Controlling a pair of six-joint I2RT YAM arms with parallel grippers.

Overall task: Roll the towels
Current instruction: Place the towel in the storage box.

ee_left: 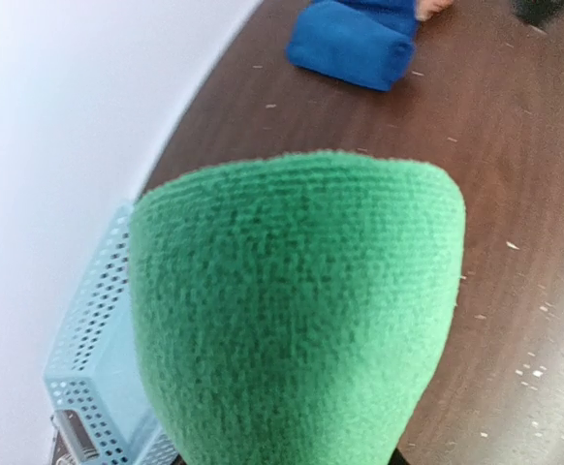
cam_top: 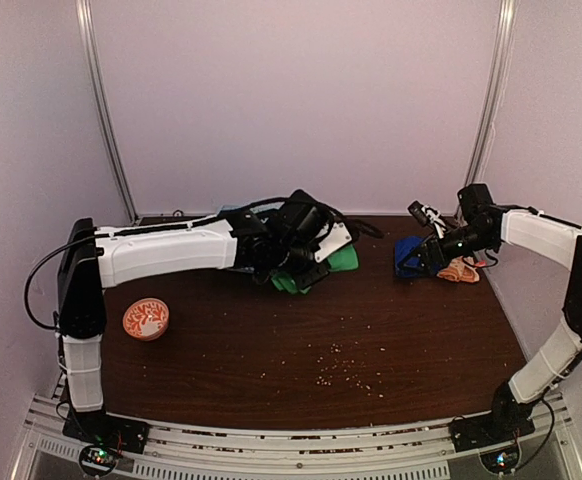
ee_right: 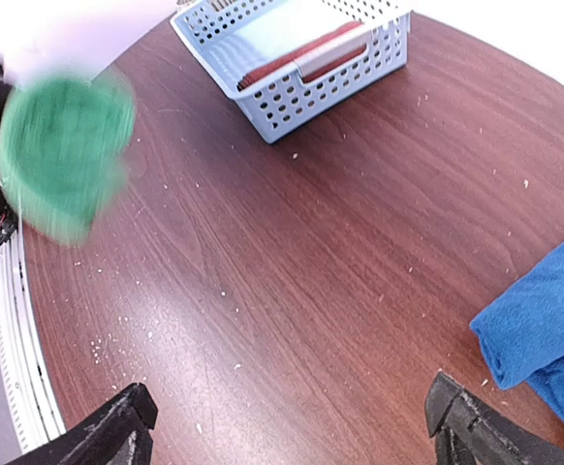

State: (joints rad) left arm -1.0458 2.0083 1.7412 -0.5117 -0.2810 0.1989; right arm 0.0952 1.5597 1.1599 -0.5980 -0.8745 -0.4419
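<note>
The robot's left gripper will next move outward and down into the lattice basket (ee_left: 117, 368) to let go of the green towel (ee_left: 297, 310), since the basket is below and outward of the gripper.
A bright green towel (cam_top: 342, 259) hangs bunched in my left gripper (cam_top: 309, 272), held above the back middle of the table. In the left wrist view the green towel (ee_left: 297, 310) fills the picture and hides the jaws. A blue towel (cam_top: 407, 256) lies rolled at the back right, with an orange patterned towel (cam_top: 461, 270) just right of it. My right gripper (cam_top: 420, 262) hovers open beside the blue towel (ee_right: 544, 339), its black fingertips (ee_right: 127, 426) wide apart over bare wood. A rust-red towel (ee_right: 301, 53) lies in the basket.
A light blue lattice basket (ee_right: 263, 102) stands at the back edge behind the left gripper. A round orange-and-white bowl (cam_top: 146, 319) sits at the left. Crumbs dot the dark wood table (cam_top: 341, 365). White walls close in the back and sides.
</note>
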